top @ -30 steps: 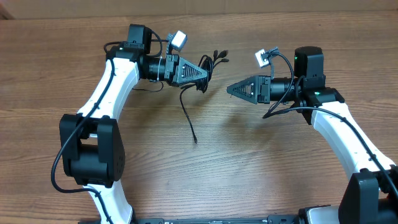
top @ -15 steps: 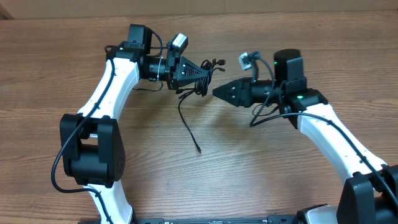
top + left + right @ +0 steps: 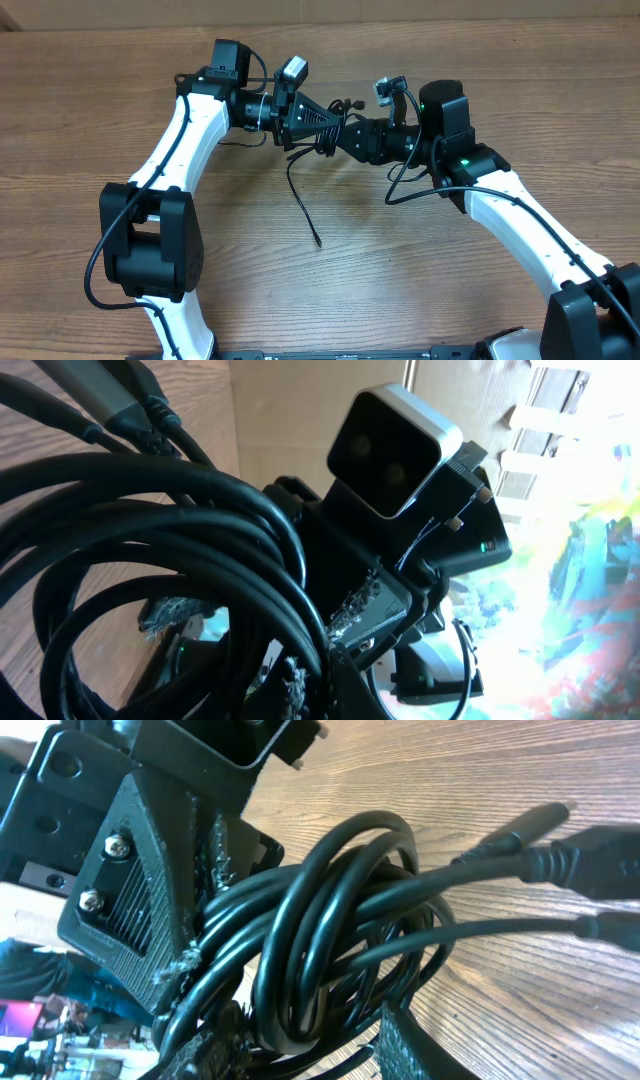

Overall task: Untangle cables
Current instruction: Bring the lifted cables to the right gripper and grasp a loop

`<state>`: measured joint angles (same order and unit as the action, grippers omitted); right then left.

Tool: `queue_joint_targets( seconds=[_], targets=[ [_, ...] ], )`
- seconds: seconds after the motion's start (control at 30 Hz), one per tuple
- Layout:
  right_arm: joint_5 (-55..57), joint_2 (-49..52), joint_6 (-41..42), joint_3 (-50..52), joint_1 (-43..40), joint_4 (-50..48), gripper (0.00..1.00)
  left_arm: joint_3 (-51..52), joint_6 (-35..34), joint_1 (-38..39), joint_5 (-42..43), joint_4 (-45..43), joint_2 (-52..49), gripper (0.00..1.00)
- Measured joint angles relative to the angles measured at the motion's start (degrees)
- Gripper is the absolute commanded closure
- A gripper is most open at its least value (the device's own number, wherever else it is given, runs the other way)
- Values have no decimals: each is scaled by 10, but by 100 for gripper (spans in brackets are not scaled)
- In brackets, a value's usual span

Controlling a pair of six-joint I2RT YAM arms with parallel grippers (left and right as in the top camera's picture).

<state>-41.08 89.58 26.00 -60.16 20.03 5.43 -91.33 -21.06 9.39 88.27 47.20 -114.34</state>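
Observation:
My left gripper pulls to the left in the overhead view, tilts down and lowers to the tabletop (image 3: 273, 162) beside the tail to release next, since the coils sit bunched.
The cables (image 3: 300, 185) are thin black cords wound into a small bundle, held above the wooden table with one tail hanging down to the surface. My left gripper (image 3: 327, 124) is shut on the bundle from the left. My right gripper (image 3: 346, 136) meets it from the right. In the right wrist view the coils (image 3: 330, 920) sit between my right gripper's (image 3: 310, 1045) two pads, which are still closing on them. Plug ends (image 3: 560, 860) stick out to the right. In the left wrist view the loops (image 3: 150, 530) fill the left side, pinched at my left gripper (image 3: 320, 685).
The two grippers stand tip to tip at the table's (image 3: 450, 290) far middle. The right arm's wrist camera (image 3: 390, 450) looms just beyond the bundle. The left gripper's black body (image 3: 130, 890) stands close against the coils.
My right arm has swept left from well apart until its fingers reach the bundle, and its jaws have narrowed onto the coils. The left gripper has kept its hold and shifted slightly right.

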Motion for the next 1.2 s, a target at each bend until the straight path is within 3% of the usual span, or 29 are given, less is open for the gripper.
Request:
queue_joint_targets(
  seconds=[0.37, 0.5, 0.57, 0.6, 0.97, 1.2],
  targets=[
    [17, 12, 29, 4, 15, -29, 55, -1, 0, -2, 0, -2, 0, 96],
    [22, 21, 30, 6, 24, -46, 76, -2, 0, -2, -1, -3, 0, 96],
    [32, 23, 37, 6, 29, -54, 95, -2, 0, 1, 1, 1, 0, 96],
    [37, 23, 38, 5, 29, -56, 96, -2, 0, 3, 2, 1, 0, 95],
    [33, 24, 44, 2, -4, 18, 96, -2, 34, 15, -16, 4, -1, 96],
    [-78, 27, 42, 2, -82, 23, 96, -2, 50, 15, -118, 16, -1, 96]
  ],
)
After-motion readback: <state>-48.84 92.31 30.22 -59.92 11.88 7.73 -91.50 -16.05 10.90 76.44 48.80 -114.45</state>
